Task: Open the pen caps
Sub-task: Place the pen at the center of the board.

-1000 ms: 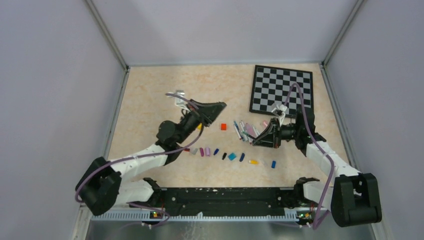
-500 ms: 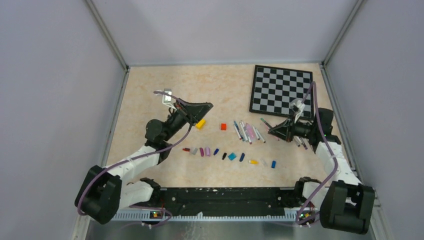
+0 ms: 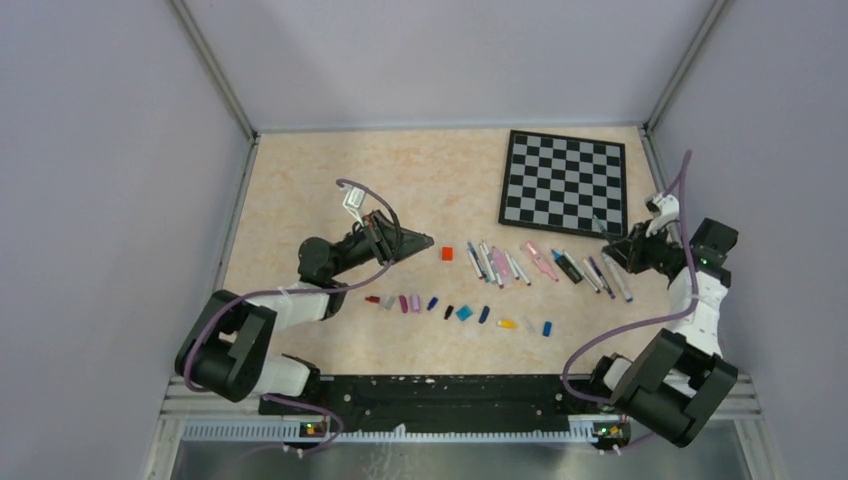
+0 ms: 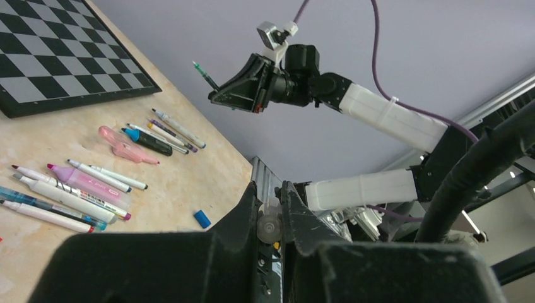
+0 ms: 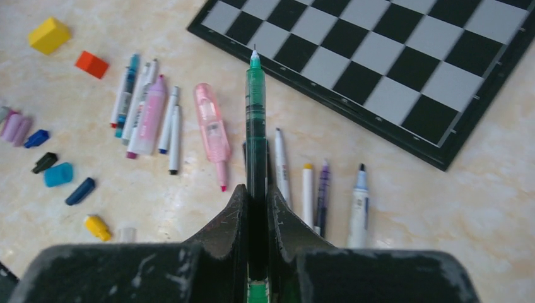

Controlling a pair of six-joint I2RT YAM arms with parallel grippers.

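My right gripper should move down to its right in the wrist view next and let go of the green pen's body, because clear tabletop past the outermost pen is on that side.
My right gripper is shut on a green pen, whose bare tip points at the chessboard; it is held above the table at the right. My left gripper is shut on a small clear pen cap and hangs left of centre. A row of loose pen caps in red, grey, purple, pink, blue, black, cyan and yellow lies in front. Several uncapped pens lie in two groups, one in the middle and one below the right gripper.
A black and grey chessboard lies at the back right. A small red cube sits by the left gripper's tip; a yellow block shows beyond it in the right wrist view. Walls close both sides.
My right arm has swung right and back with the green pen, uncovering the pens on the right. My left arm has drawn in, and its gripper has sunk lower with the cap.
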